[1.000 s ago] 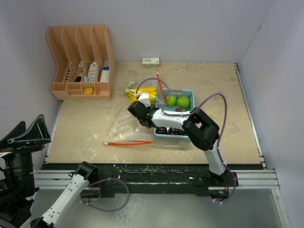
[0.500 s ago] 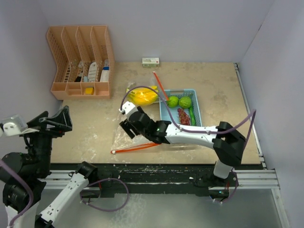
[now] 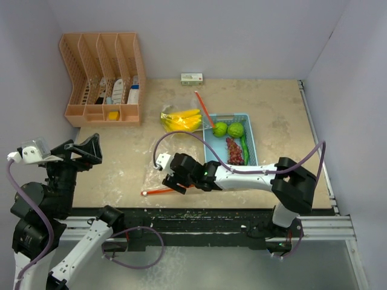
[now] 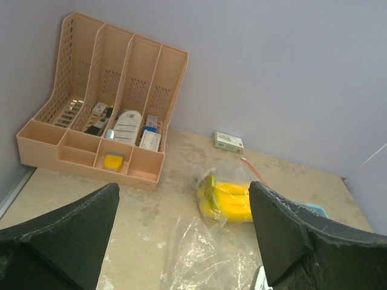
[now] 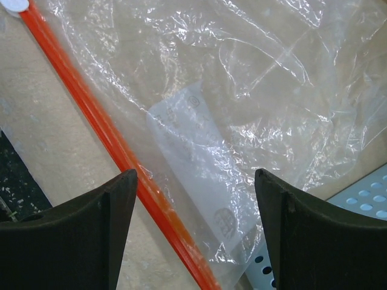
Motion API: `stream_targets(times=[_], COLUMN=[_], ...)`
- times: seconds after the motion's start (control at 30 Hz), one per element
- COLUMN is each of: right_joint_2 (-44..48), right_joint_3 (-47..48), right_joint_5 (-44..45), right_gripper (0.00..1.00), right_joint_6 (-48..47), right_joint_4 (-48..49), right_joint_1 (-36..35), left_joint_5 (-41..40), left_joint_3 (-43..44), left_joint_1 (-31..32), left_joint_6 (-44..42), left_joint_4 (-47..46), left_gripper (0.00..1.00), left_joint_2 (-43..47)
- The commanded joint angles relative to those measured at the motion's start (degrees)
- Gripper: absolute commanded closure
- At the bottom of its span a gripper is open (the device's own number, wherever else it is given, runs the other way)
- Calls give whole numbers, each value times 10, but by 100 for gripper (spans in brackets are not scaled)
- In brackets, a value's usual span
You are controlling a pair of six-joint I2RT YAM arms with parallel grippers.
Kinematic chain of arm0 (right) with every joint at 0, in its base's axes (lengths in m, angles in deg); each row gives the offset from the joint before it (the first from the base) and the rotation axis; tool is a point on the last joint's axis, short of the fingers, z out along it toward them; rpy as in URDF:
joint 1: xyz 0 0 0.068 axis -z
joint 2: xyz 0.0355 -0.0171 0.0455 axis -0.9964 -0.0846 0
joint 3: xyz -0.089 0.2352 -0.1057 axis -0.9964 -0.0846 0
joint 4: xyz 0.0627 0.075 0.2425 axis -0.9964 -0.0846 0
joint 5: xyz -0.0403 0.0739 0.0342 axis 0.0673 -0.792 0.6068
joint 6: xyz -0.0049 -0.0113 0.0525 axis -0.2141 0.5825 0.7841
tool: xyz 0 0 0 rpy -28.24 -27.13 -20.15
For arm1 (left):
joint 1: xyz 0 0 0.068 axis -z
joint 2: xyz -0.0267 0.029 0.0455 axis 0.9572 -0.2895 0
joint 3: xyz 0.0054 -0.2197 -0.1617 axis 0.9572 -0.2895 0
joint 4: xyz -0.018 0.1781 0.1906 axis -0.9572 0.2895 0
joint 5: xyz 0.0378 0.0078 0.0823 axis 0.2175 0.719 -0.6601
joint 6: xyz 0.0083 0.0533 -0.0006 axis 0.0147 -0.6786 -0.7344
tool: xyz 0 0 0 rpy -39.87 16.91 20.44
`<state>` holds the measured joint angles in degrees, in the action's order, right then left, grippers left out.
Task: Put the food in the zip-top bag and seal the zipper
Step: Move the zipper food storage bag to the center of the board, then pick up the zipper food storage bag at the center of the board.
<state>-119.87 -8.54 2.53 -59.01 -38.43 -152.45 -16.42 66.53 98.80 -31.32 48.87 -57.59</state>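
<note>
The robot's right gripper needs to move its open fingers down onto the orange zipper strip [image 5: 156, 204] and then close low, since the bag lies flat.
The yellow banana bunch [image 3: 181, 119] [image 4: 230, 199] lies wrapped in clear plastic at mid-table. A clear zip-top bag [image 3: 158, 164] [image 5: 242, 109] lies flat in front of it, its orange zipper [image 3: 158, 191] [image 5: 115, 148] at the near edge. Two round green fruits [image 3: 227, 129], red berries [image 3: 233, 151] and a cucumber [image 3: 244, 148] sit in the light-blue basket [image 3: 208, 145]. My right gripper [image 3: 175, 183] [image 5: 196, 223] hovers open just over the bag by the zipper, holding nothing. My left gripper [image 3: 81, 152] [image 4: 187, 241] is open, raised high at the left.
A peach desk organizer [image 3: 103, 78] [image 4: 103, 115] with small items stands at the back left. A small box [image 3: 191, 78] [image 4: 228, 141] lies by the back wall. A second orange strip [image 3: 204, 109] runs from the back towards the basket. Walls close in left, back and right.
My right gripper let go near the banana, opened, and swung towards the near side over the bag's zipper. The left arm sank and came further into view.
</note>
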Motion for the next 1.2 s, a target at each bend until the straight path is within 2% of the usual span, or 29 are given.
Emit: stream_targets(times=[0.0, 0.3, 0.43, 0.57, 0.63, 0.7, 0.8, 0.83, 0.9, 1.03, 1.17], right_joint_2=[10, -19, -24, -43, -43, -45, -55, -60, -62, -9, 61], right_joint_3=[1, -7, -12, -5, -6, -4, 4, 9, 27, 102, 137], right_joint_5=[-11, -22, 33, 88, 103, 120, 129, 143, 175, 200, 170], right_gripper=[20, 20, 21, 27, 38, 56, 65, 74, 100, 100, 100], right_joint_6=[-24, -21, -13, 7, 15, 23, 36, 43, 68, 179, 328], right_joint_4=[-13, -10, -1, 11, 33, 45, 55, 55, 47, -3, -10], right_joint_1=[-5, -9, -9, -9, -9, -9, -9, -9, -7, 15, 67], left_joint_5=[13, 11, 14, 19, 20, 21, 28, 31, 38, 73, 114], left_joint_3=[-4, -12, -16, -18, -18, -16, -13, -13, -10, -6, -11], left_joint_1=[2, 2, 2, 2, 2, 2, 2, 2, 2, 2, 2], left_joint_6=[11, 10, 13, 15, 14, 14, 13, 13, 12, 14, 20], left_joint_4=[-22, -21, -25, -25, -24, -24, -24, -24, -24, -33, -45], left_gripper=[9, 9, 9, 9, 9, 9, 9, 9, 10, 11, 13], left_joint_2=[0, 1, -1, -1, -1, 1, 2, 2, 1, 5, 5])
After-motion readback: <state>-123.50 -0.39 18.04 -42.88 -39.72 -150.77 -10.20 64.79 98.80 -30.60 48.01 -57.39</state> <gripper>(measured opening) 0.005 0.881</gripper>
